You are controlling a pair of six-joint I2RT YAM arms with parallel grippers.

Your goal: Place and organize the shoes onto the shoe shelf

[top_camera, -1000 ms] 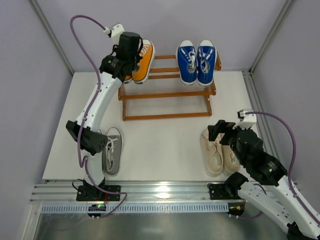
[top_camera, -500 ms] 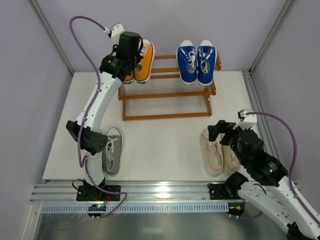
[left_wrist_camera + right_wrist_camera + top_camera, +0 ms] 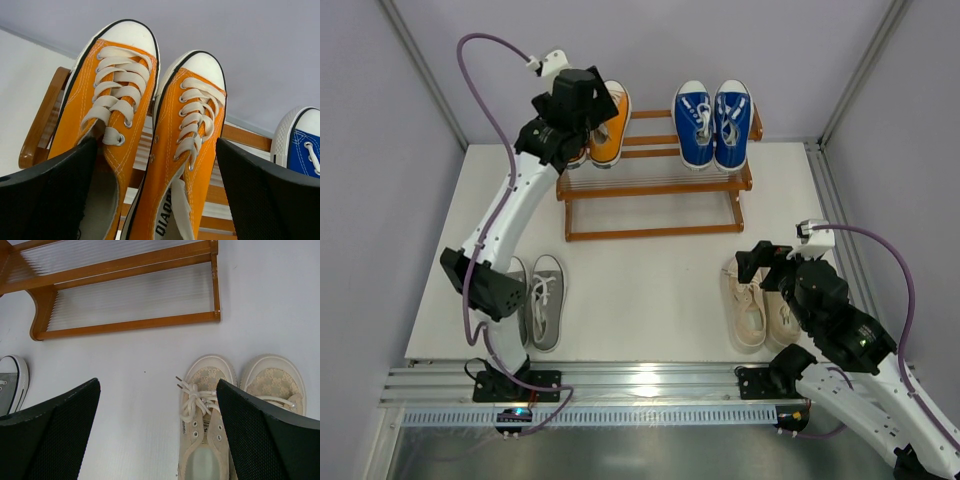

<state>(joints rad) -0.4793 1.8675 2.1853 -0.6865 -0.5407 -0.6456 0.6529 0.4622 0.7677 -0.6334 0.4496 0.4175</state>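
Observation:
My right gripper should next move down and back toward my base, astride the neighbouring inner sides of the cream pair below it, because the cream shoes stand close together.
The orange pair (image 3: 187, 145) stands side by side on the left of the top tier of the shoe shelf (image 3: 655, 185), toes towards the back wall. My left gripper (image 3: 157, 190) hangs open just above their heels, one finger (image 3: 45, 195) over the left shoe's opening, touching neither. The blue pair (image 3: 713, 122) stands on the top tier's right. On the table at the left lies the grey pair (image 3: 545, 300), partly behind my left arm. The cream pair (image 3: 205, 390) sits at the right, with my right gripper (image 3: 157, 430) open above it.
The shelf's lower tier (image 3: 125, 325) holds nothing. White table lies between the shelf and the arm bases. Grey walls close in behind and on both sides. A grey shoe's toe (image 3: 12, 380) shows at the left edge of the right wrist view.
My left gripper has opened and let go of the orange shoe on the top tier. Its elbow has swung left, uncovering more of the grey pair. The right arm has not moved.

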